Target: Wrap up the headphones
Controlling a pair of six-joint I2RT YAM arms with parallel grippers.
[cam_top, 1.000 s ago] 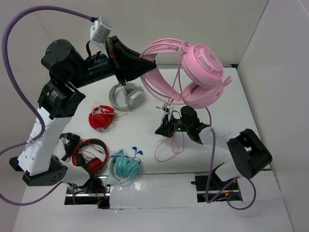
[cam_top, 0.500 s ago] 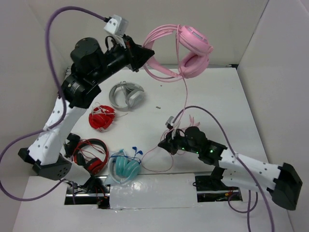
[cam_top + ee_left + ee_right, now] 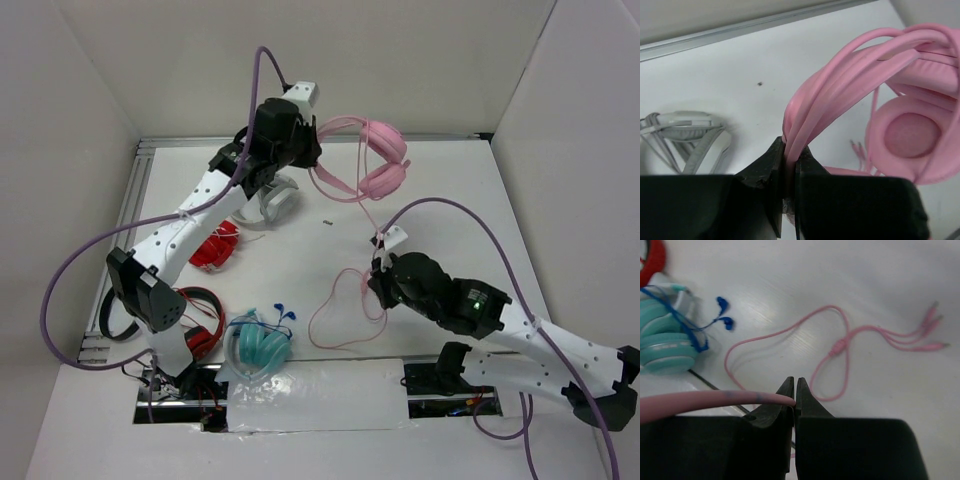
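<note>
The pink cable (image 3: 368,215) goes outward with my right gripper next, over the bare tabletop beside the earcups, and is released there, since that spot lies outward of the gripper.
The pink headphones (image 3: 378,160) hang over the back of the table. My left gripper (image 3: 310,158) is shut on their headband. In the left wrist view the jaws (image 3: 789,152) pinch the pink band, and one padded earcup (image 3: 905,137) hangs to the right. Their thin pink cable (image 3: 368,215) runs down to my right gripper (image 3: 380,278), which is shut on it. More cable lies looped on the table (image 3: 335,315). In the right wrist view the cable (image 3: 700,402) enters from the left and ends between the shut jaws (image 3: 794,383); the split end with plugs (image 3: 932,335) lies beyond.
Grey headphones (image 3: 272,203) lie under the left arm. Red earphones (image 3: 212,245), red-and-black headphones (image 3: 190,322) and teal headphones (image 3: 258,346) with blue earbuds (image 3: 723,315) sit at the front left. White walls enclose the table on three sides.
The left arm has carried the headphones down and toward the back of the table. The right gripper has kept hold of the cable, and its arm now stretches in from the front right.
</note>
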